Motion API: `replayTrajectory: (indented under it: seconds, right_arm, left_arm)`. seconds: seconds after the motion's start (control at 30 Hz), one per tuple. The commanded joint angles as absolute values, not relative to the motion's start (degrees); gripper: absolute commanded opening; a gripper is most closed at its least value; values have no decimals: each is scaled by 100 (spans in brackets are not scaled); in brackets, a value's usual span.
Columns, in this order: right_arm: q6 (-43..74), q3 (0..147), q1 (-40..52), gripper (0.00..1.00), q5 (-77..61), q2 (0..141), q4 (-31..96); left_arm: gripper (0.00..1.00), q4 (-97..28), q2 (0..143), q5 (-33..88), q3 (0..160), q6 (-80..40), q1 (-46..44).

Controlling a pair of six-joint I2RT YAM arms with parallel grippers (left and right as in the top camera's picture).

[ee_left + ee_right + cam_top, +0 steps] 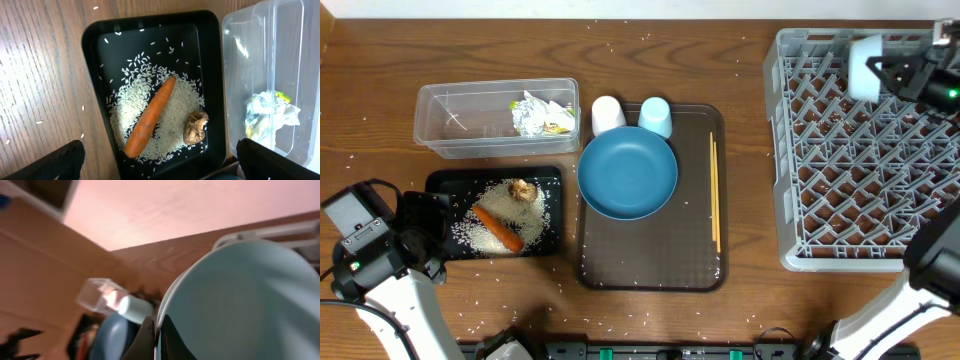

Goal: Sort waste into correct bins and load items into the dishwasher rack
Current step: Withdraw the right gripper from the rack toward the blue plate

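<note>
Next, my right gripper lowers, tilting the small white bowl (865,67), and releases the bowl's rim on the rack's far wires, which stand empty below my gripper.
My right gripper (882,72) is shut on the rim of the small white bowl (865,67) and holds it on edge over the far left part of the grey dishwasher rack (790,150); the bowl fills the right wrist view (240,305), pinched between my fingers (159,335). My left gripper (159,165) is open and empty above the left edge of the black tray (95,60), which holds the carrot (150,117), the brown lump (195,127) and rice (135,95). The wrapper (542,114) lies in the clear tub (435,125).
The brown serving tray (650,265) holds the blue plate (627,172), the white cup (608,114), the light-blue cup (655,116) and the chopsticks (715,195). Rice grains are scattered on the wooden table.
</note>
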State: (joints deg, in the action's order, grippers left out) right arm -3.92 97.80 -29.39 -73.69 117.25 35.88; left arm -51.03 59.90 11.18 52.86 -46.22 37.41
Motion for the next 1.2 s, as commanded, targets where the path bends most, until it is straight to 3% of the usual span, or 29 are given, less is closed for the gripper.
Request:
replayTrajectory:
  seconds: [0.0,0.87,0.9,1.0,1.17]
  right_arm:
    - [-217,9806,-2923,1,-8108,11992,3555]
    - [34,9806,-3605,1,-7360,12320,3677]
    - [38,9806,-3621,2,-7183,12320,3745]
    - [38,9813,-3656,16,-6591,12313,3942]
    - [327,9896,-3852,22,-5590,12232,4224]
  left_arm:
    - [98,-5116,5986,1024,5352,-4545,3760]
    - [98,-5116,5986,1024,5352,-4545,3760]
    - [98,-5116,5986,1024,5352,-4545,3760]
    - [98,-5116,5986,1024,5352,-4545,3760]
    - [98,-5116,5986,1024,5352,-4545,3760]
